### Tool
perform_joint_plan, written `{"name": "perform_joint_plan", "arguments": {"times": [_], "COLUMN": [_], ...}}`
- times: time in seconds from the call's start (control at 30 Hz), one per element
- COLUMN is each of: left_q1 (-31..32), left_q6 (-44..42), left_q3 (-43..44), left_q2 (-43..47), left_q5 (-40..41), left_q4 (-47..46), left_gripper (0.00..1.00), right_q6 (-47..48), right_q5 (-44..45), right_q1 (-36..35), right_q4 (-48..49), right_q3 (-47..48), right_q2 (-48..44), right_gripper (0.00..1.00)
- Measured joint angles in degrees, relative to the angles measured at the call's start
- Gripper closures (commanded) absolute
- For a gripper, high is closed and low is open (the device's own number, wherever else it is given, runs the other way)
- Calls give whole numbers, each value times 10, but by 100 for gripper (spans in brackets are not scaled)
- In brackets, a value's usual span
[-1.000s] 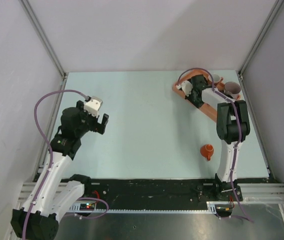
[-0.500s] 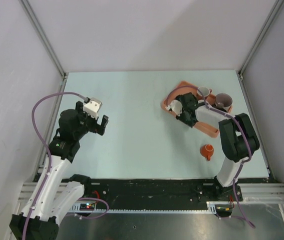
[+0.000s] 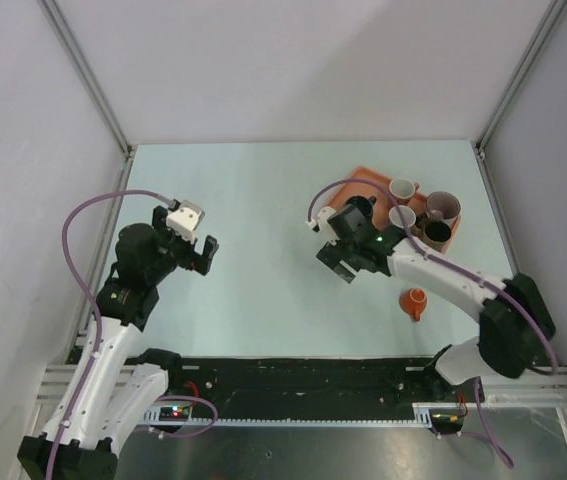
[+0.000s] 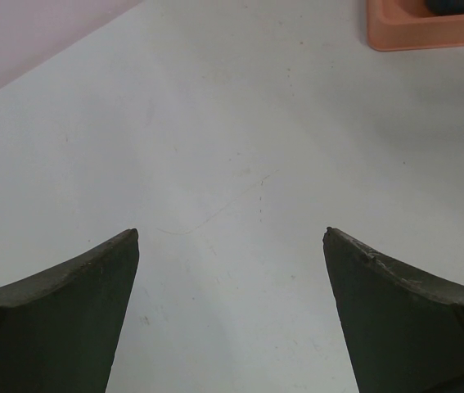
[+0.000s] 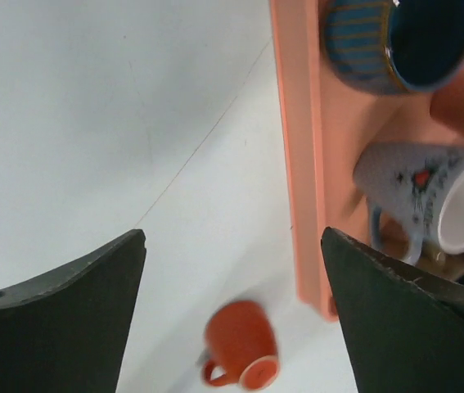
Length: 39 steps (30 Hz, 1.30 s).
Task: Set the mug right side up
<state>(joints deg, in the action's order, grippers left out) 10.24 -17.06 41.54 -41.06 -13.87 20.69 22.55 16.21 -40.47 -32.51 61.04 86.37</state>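
Next, I turn my right gripper and bring it right in the top view and down around the orange mug's body (image 3: 413, 301) (image 5: 241, 332), as that stands below it on that side.
The orange mug (image 3: 415, 302) stands mouth down on the pale table, base up, near the right arm's base. In the right wrist view this mug (image 5: 240, 344) is blurred, low between the fingers, with its pale-ringed base and handle showing. My right gripper (image 3: 338, 262) hovers open and empty left of the mug and beside the tray; in its own view the right gripper (image 5: 233, 237) has wide jaws. My left gripper (image 3: 203, 250) stays open over bare table at the left, and the left gripper (image 4: 232, 233) holds nothing.
An orange tray (image 3: 366, 174) at the back right holds several upright mugs, among them a pink one (image 3: 401, 190) and a brown one (image 3: 442, 206). The tray's rim (image 5: 301, 164) runs past the right finger, with a blue striped mug (image 5: 387, 41) and a white one (image 5: 428, 196) inside. Grey walls enclose the table.
My right gripper has opened and pulled away from the tray toward the table's middle. The tray now lies nearer the front left than before. The left arm has barely moved.
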Motion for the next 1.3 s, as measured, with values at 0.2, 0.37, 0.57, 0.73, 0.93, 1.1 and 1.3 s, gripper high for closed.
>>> {"name": "perform_joint_plan", "arguments": {"times": [0.2,0.37,0.57,0.73,0.93,1.1,1.3], "left_q1": [0,0,0,0,0,0,0], "left_q6": [0,1,5,5,5,5,5], "left_q3": [-14,-26,-37,-43,-43,-43,-43], "left_q2": [6,6,12,23,33,33,34], "left_q5": [-7,-19,-31,-33,-33,-33,-33], "left_q4": [-5,-13,-29,-37,-39,-39,-39], "left_gripper": [2,2,1,2,2,2,2], "right_q6": [-242,-483,-621,-639,-627,-609,-593], "right_q5": [17,54,61,29,-3,-17,-25], "right_q1": [8,108,174,229,249,251,251], "right_q4": [-107,-230,-289,-235,-158,-100,-76], "right_q3": [0,-26,-105,-177,-218,-221,-222], "right_q2": [-102,-135,-185,-203,-171,-140,-123], "right_gripper": [1,1,1,0,1,15,51]}}
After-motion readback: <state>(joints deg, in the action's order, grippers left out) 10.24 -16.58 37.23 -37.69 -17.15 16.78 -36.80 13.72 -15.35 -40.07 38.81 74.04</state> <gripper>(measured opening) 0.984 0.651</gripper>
